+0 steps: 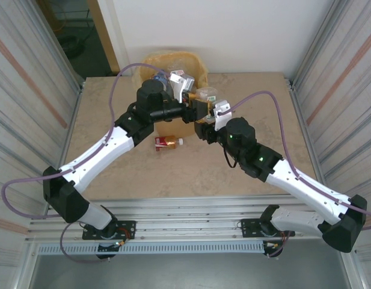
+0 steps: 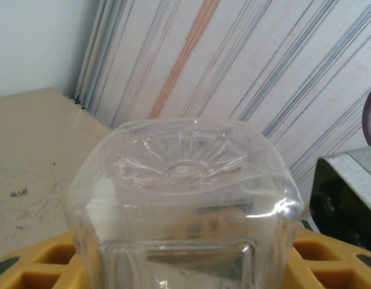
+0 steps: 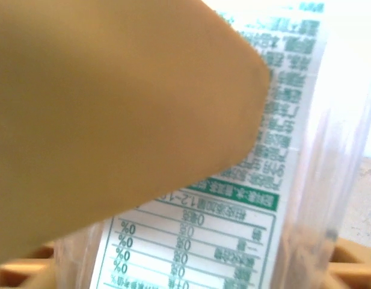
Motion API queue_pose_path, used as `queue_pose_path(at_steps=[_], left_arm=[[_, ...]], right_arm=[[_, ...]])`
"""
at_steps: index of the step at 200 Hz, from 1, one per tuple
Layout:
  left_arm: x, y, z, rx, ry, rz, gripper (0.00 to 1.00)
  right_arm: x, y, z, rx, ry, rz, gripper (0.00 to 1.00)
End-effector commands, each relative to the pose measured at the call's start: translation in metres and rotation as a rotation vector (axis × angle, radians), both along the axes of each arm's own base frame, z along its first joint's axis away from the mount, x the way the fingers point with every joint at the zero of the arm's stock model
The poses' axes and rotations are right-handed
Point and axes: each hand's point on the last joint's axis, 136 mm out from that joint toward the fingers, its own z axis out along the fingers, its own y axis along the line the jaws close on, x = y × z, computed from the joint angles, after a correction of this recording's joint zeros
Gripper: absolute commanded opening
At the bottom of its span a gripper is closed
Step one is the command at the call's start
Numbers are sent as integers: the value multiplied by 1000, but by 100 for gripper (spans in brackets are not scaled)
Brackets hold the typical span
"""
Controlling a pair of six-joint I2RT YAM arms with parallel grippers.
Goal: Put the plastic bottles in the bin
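I will next carry the clear bottle (image 1: 207,94) outward over the bin's open top (image 1: 183,66) with my left gripper and let it go there, because that opening is outward of the gripper.
A clear plastic bottle (image 1: 207,94) with a white, green-printed label (image 3: 233,229) hangs in front of the bin (image 1: 150,62), between both grippers. My left gripper (image 1: 197,111) reaches in from the left. Its yellow fingers (image 2: 35,265) press the bottle's sides, and the ribbed base (image 2: 185,165) points toward the left wrist camera. My right gripper (image 1: 203,125) comes up from the right with the label close between its fingers (image 3: 353,262). How tightly they hold is hidden. A red-labelled bottle (image 1: 168,142) with a white cap lies on the table. More bottles (image 1: 162,76) lie in the bin.
The orange-yellow bin stands at the table's (image 1: 113,174) far edge, against the white wall. Striped walls close in both sides. A blurred orange shape (image 3: 113,120) covers the upper left of the right wrist view. A dark gripper body (image 2: 347,198) shows at the right of the left wrist view.
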Motion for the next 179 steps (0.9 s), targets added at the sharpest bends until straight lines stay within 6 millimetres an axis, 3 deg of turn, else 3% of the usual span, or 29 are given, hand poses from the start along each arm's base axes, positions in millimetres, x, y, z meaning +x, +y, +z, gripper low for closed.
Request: queue_pose_path(at_steps=[1, 15, 78, 131, 179], left_arm=[[11, 7, 34, -69, -55, 34, 11], [24, 15, 41, -72, -56, 73, 7], [103, 56, 64, -58, -34, 225, 9], [167, 72, 47, -28, 41, 312, 12], [200, 70, 25, 6, 106, 359, 17]], right_arm=[[-2, -1, 16, 12, -33, -8, 90], [-3, -8, 15, 19, -33, -29, 100], [-11, -48, 12, 51, -19, -162, 98], [-15, -80, 1, 69, 13, -270, 98], [-17, -101, -13, 92, 56, -328, 98]])
